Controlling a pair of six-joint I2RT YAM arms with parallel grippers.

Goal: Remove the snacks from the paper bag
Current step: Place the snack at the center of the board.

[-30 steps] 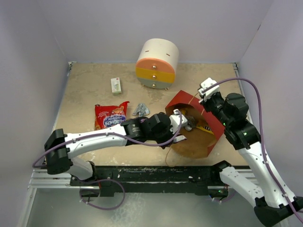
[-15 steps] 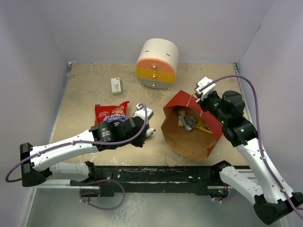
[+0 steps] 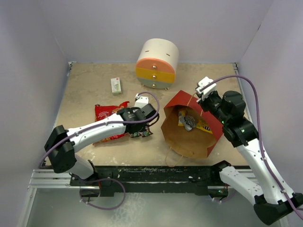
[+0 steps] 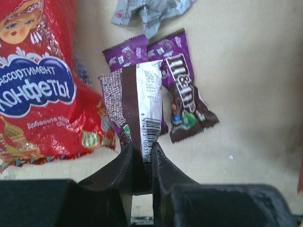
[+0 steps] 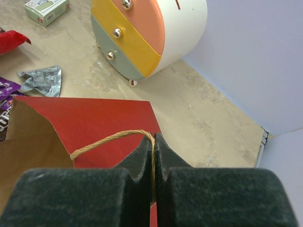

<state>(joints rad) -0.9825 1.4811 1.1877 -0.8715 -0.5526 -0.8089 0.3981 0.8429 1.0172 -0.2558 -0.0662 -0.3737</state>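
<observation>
The left gripper lowers the candy wrapper next and shifts slightly toward the brown M&M's pack, over the purple wrapper beside the pack.
My left gripper [image 4: 141, 150] is shut on a dark brown candy wrapper with a white barcode strip [image 4: 142, 99]. It holds the wrapper low over the table beside the large red candy bag [image 4: 33, 85]. Under and beside it lie a purple wrapper [image 4: 137, 49], a brown M&M's pack [image 4: 187, 106] and a silver wrapper [image 4: 147, 9]. From above, the left gripper [image 3: 142, 128] sits right of the candy bag [image 3: 106, 113]. The red paper bag [image 3: 177, 101] leans open, with a yellow snack [image 3: 203, 126] and a silver one [image 3: 188, 122] inside. My right gripper [image 5: 154, 142] is shut on its twisted handle [image 5: 109, 139].
A round white-orange-yellow drawer unit [image 3: 157, 64] stands at the back, behind the bag. A small white-green box [image 3: 116, 85] lies at the back left. Purple walls close in the table on three sides.
The left gripper has come out of the paper bag and swung left to the spot beside the candy bag, carrying the brown wrapper. The right gripper has kept its hold on the handle.
</observation>
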